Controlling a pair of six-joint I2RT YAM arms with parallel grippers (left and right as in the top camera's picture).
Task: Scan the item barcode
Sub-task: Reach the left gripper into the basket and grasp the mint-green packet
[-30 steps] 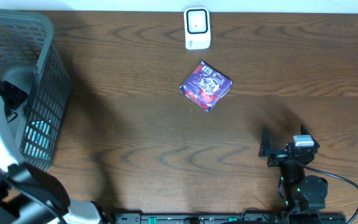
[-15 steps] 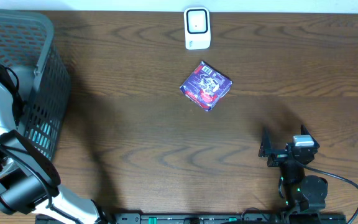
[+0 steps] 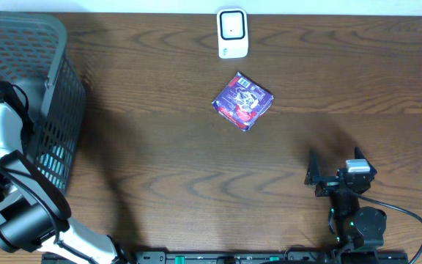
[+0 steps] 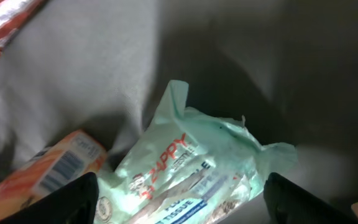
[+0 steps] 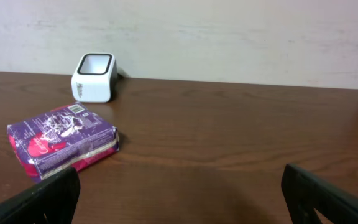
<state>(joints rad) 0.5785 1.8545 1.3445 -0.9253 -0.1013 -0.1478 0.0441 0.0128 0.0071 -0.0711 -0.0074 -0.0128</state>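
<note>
My left gripper moves down deeper next and closes across the pack's red-lettered body [image 4: 182, 168], since the mint-green tissue pack lies between the open fingers.
The white barcode scanner [image 3: 232, 33] stands at the table's far edge, also seen in the right wrist view [image 5: 94, 76]. A purple packet [image 3: 242, 101] lies flat just in front of it [image 5: 61, 140]. My left arm [image 3: 2, 125] reaches down into the grey basket [image 3: 46, 44]. Inside the basket, my left gripper [image 4: 182, 211] is open, its fingers [image 4: 67, 202] either side of a mint-green tissue pack [image 4: 191, 168]. An orange packet with a barcode [image 4: 55, 171] lies to that pack's left. My right gripper [image 5: 182, 205] stands open and empty near the front right [image 3: 312, 174].
A red-and-white packet [image 4: 5, 18] lies at the top left of the basket floor. The basket's mesh wall [image 3: 57, 125] rises between my left arm and the open table. Bare wood lies between the purple packet and my right gripper.
My left arm has swung up and gone deeper into the basket, and the basket has shifted slightly to the right. The right arm, the purple packet and the scanner have not moved.
</note>
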